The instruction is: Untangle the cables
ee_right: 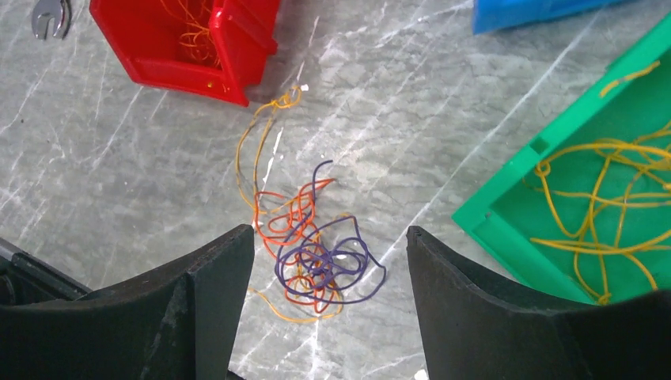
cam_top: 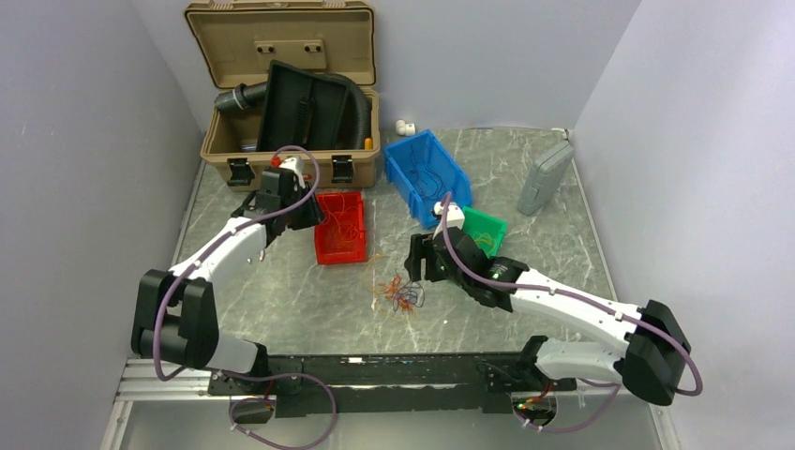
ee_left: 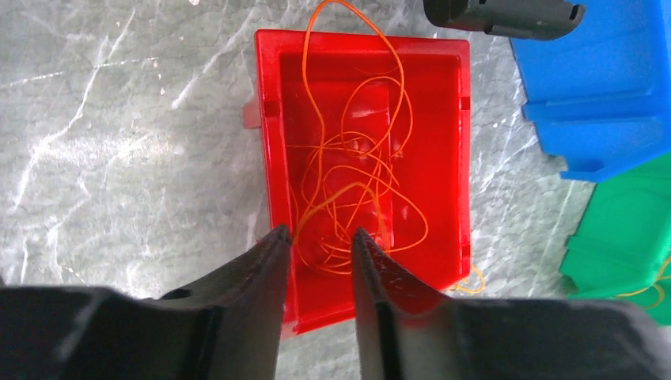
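Note:
My right gripper needs to lower and shift toward the tangle, onto the purple loops.
The cables lie in a small tangle on the marble table between the arms. In the right wrist view the tangle shows purple, red-orange and yellow strands, with a yellow loop trailing up toward the red bin. My right gripper hangs open and wide just above the tangle, touching nothing. My left gripper is over the near end of the red bin, which holds loose orange wires. Its jaws stand apart with a narrow gap, and one orange strand runs close by the left fingertip.
A green bin with yellow wires sits right of the tangle. A blue bin stands behind it. A tan case with a black hose is at the back left. A grey box lies at the back right.

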